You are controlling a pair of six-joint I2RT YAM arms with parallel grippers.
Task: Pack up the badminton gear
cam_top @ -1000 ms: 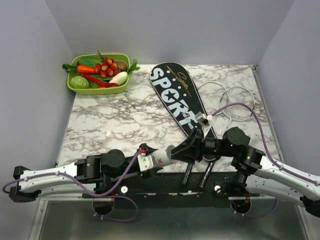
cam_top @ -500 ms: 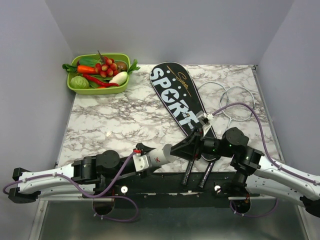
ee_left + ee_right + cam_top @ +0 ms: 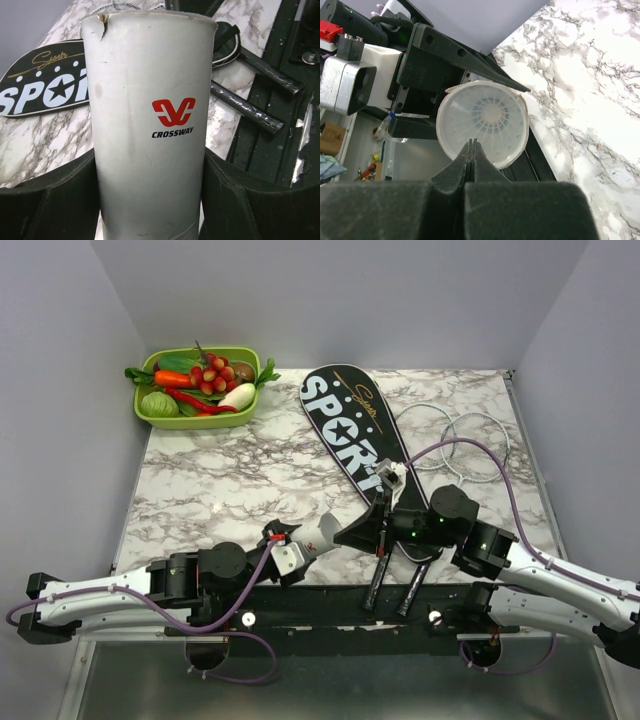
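My left gripper will swing away from my base next, then lower the white tube onto the marble by the green tray.
My left gripper [image 3: 150, 192] [image 3: 366, 528] is shut on the white tube [image 3: 150, 115], printed "CROSSWAY", holding it by its sides near the table's front edge. The tube's open end [image 3: 482, 125] faces my right gripper [image 3: 471, 144] [image 3: 394, 522], and a white shuttlecock [image 3: 489, 116] shows inside it. The right jaws are pressed together with nothing between them, their tips at the tube's lower rim. The black "SPORT" bag [image 3: 350, 425] [image 3: 45, 92] lies flat mid-table. Two rackets have their heads [image 3: 425, 425] [image 3: 480, 445] at the right. Their black handles [image 3: 378, 585] [image 3: 250, 107] reach over the front edge.
A green tray of toy vegetables [image 3: 195, 390] stands at the back left corner. Grey walls close in the marble table [image 3: 220, 480] on three sides. A black rail [image 3: 330, 605] runs along the near edge under both arms.
My right gripper's jaws have closed and the arm has shifted left toward the tube's mouth. My left arm has drawn the tube back slightly to the left.
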